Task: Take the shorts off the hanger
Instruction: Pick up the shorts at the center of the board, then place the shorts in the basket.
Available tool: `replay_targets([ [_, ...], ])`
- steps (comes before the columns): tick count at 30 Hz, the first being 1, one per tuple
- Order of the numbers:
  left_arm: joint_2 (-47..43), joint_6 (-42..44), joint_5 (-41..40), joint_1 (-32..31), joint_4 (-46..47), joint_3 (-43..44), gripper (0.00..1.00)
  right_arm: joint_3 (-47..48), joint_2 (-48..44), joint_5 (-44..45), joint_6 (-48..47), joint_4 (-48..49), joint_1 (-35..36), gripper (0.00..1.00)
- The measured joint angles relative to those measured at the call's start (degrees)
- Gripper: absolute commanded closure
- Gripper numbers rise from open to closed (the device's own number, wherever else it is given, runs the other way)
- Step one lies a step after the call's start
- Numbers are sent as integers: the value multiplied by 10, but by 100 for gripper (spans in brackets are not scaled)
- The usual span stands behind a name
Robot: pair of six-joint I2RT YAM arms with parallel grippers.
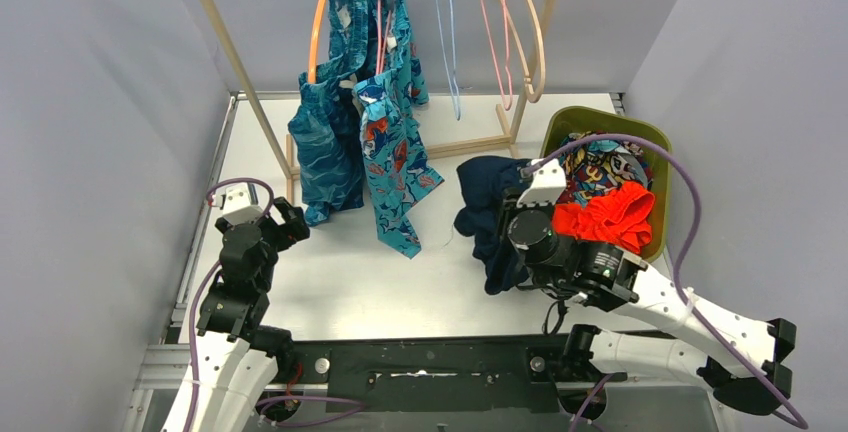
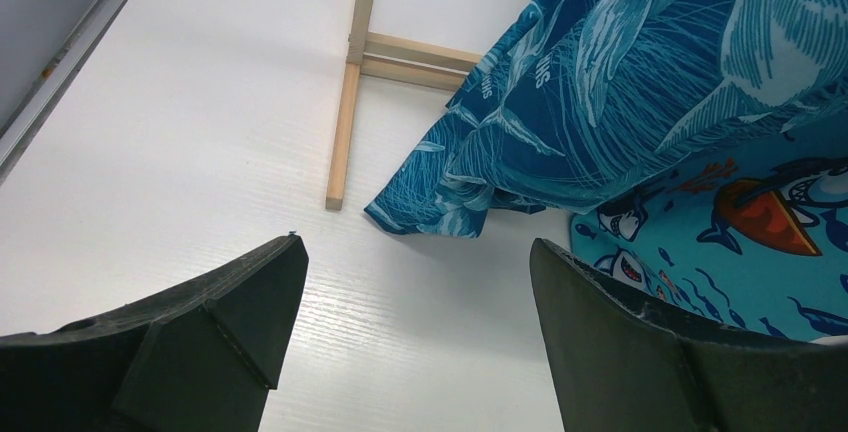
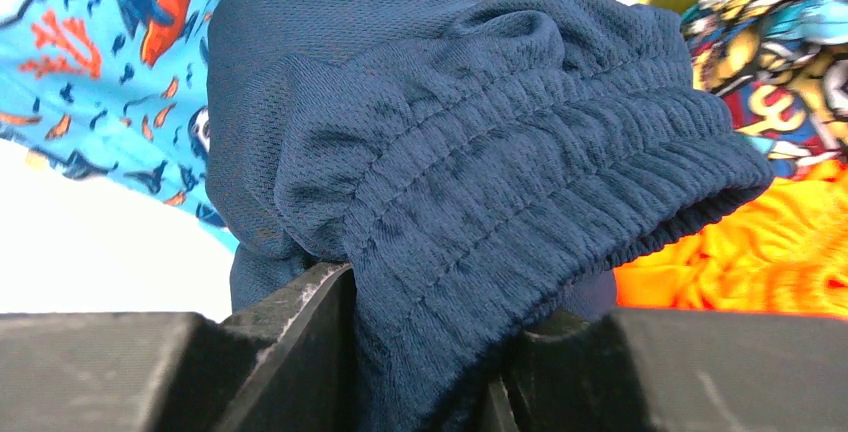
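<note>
The shorts' waistband goes to the right in the top view and down inside with my right gripper next, then comes free, since other shorts lie in the olive-green basket (image 3: pixel 770 102).
The teal leaf-print shorts (image 1: pixel 325 142) and the turquoise cartoon-print shorts (image 1: pixel 395 167) hang from hangers on the wooden rack, their hems reaching the table. My left gripper (image 1: pixel 288 224) is open and empty, low beside the leaf-print hem (image 2: pixel 620 82); the cartoon print (image 2: pixel 720 252) is by its right finger. My right gripper (image 1: pixel 515 220) is shut on the navy shorts (image 1: pixel 487 202), gripping the elastic waistband (image 3: pixel 480 132) just left of the basket. The orange-red shorts (image 1: pixel 605 217) and the multicolour shorts (image 1: pixel 600 167) lie in the basket.
An olive-green basket (image 1: pixel 600 117) stands at the right. The wooden rack's foot (image 2: pixel 345 122) lies on the table ahead of my left gripper. Several empty hangers (image 1: pixel 500 22) hang on the rail. Grey walls close in both sides.
</note>
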Motion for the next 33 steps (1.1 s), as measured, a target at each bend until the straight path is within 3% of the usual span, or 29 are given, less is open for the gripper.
replay_targets([
  [9,1,0,0,2,0,0,17,79,-32,116,73,-141,0,100],
  [15,3,0,0,2,0,0,17,97,-41,174,53,-174,-30,100],
  [21,4,0,0,2,0,0,17,130,-6,147,-38,-129,-170,100],
  [27,6,0,0,3,0,0,17,138,56,-13,-107,-94,-415,100],
  [33,8,0,1,4,0,0,17,166,116,-159,-153,-91,-553,99],
])
